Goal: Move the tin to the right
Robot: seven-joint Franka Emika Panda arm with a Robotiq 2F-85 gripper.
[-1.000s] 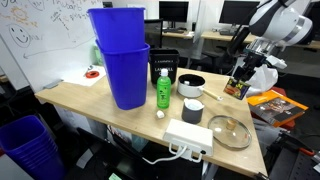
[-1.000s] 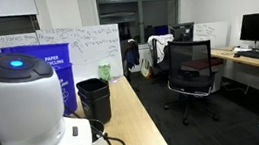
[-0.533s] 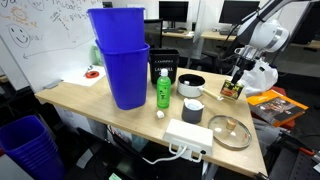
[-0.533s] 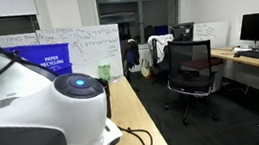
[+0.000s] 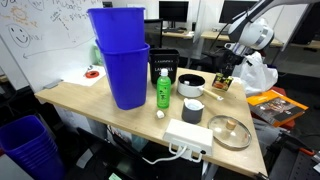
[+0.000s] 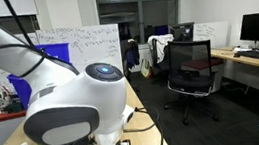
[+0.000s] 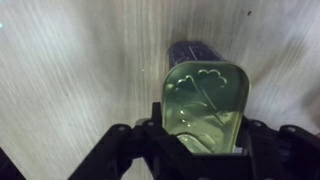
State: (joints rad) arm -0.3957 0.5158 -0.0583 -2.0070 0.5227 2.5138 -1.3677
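Next, my gripper will set the tin (image 5: 222, 87) down on the wood almost where it is now, beside the white pot, and release it there.
The tin (image 7: 205, 105) is a short can with a dark blue label and a yellow-green top. It fills the middle of the wrist view, clamped between my gripper's (image 7: 204, 135) two black fingers over the wooden table. In an exterior view my gripper (image 5: 222, 84) holds the tin (image 5: 222, 87) near the table's far edge, just beside the black-and-white saucepan (image 5: 190, 85). The arm's white body (image 6: 69, 111) blocks the left part of the other exterior view, and the tin is hidden there.
A green bottle with a white cap (image 5: 162, 90) stands by stacked blue bins (image 5: 122, 60). A small dark grey cup (image 5: 193, 110), a white power strip (image 5: 188, 137) and a round glass lid (image 5: 230, 131) lie nearer the front edge. A black office chair (image 6: 192, 69) stands beyond the table.
My gripper has carried the tin across the table's far side, from near the corner toward the saucepan. The arm has swung with it through both exterior views.
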